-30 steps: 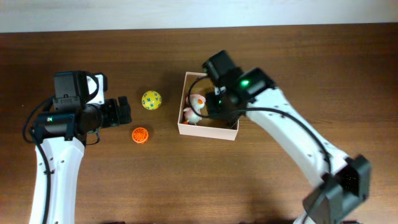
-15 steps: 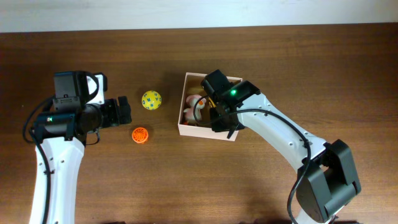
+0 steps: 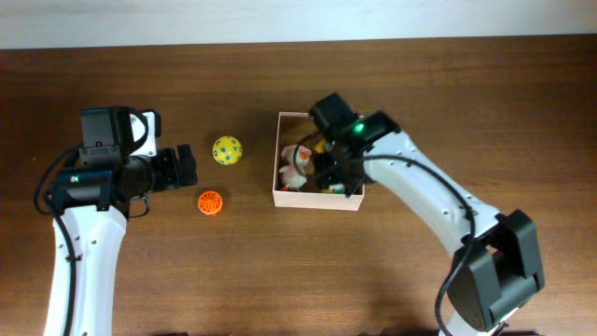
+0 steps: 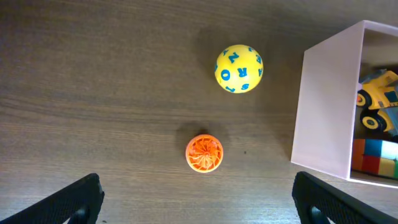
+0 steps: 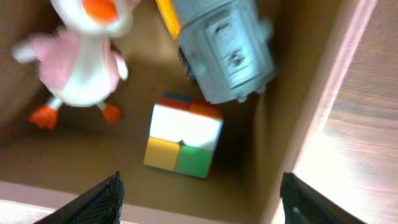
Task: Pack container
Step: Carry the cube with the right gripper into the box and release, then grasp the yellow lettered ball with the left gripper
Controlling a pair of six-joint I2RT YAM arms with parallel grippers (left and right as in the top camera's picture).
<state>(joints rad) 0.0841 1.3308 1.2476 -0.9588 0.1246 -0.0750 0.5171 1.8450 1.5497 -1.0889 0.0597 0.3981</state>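
My left gripper moves over the yellow ball (image 3: 227,150) (image 4: 239,69) and down next, as the ball, still outside the box, lies below it and to its right in the overhead view.
The container (image 3: 317,202) is a shallow white-walled box with a tan inside, at the table's middle; it also shows in the left wrist view (image 4: 326,112) and the right wrist view (image 5: 311,112). Inside lie a white and pink duck toy (image 5: 81,68), a coloured cube (image 5: 183,144) and a grey and yellow toy vehicle (image 5: 224,46). My right gripper (image 5: 199,205) is open and empty, just above the box's inside. A yellow ball with blue letters (image 3: 227,150) and an orange ball (image 3: 210,202) lie on the table left of the box. My left gripper (image 4: 198,199) is open and empty, near the orange ball (image 4: 204,152).
The yellow ball (image 4: 239,68) lies beyond the orange one in the left wrist view. The dark wooden table (image 3: 280,271) extends all round. A pale wall strip (image 3: 280,19) runs along the far edge.
My right arm came down over the box and its gripper opened wider, and the box shifted slightly right. The left arm and both balls stayed still.
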